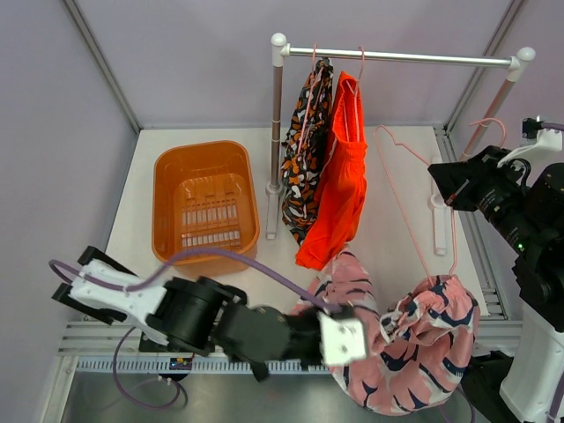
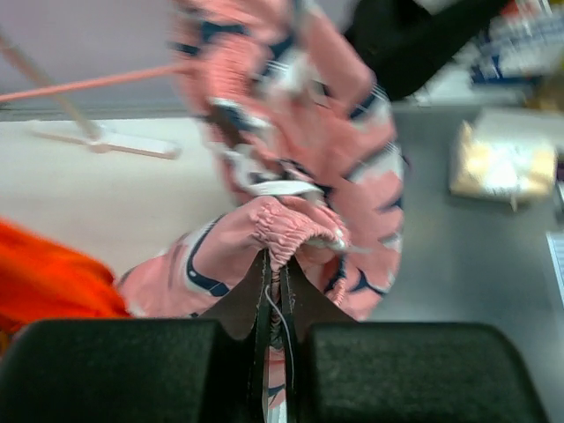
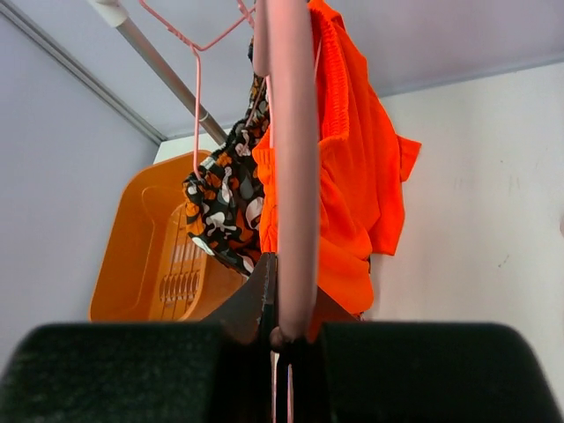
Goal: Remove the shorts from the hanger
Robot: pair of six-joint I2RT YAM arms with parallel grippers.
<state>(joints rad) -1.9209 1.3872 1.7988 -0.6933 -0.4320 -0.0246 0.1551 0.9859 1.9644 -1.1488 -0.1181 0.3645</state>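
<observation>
I will next pull the pink shorts (image 1: 414, 348) off the hanger with my left gripper, swing left in the top view and let go of them inside the orange basket (image 1: 206, 204), because it is empty.
The pink shorts (image 1: 414, 348) with navy and white shapes lie bunched at the near right, their top still on the thin pink hanger (image 1: 455, 242). My left gripper (image 1: 370, 339) is shut on their gathered waistband (image 2: 295, 225); in the left wrist view the left gripper (image 2: 278, 264) has the fabric pinched between its jaws. My right gripper (image 1: 443, 187) is shut on the hanger (image 3: 293, 159), as the right wrist view of the right gripper (image 3: 286, 295) shows. The orange shorts (image 1: 344, 176) and the black patterned shorts (image 1: 304, 150) hang on the rail.
A white rack with a metal rail (image 1: 414, 58) stands at the back, its post (image 1: 275, 132) beside the hanging shorts. An orange basket (image 1: 204, 204) sits on the table to the left, also in the right wrist view (image 3: 145, 256). Grey walls enclose the table.
</observation>
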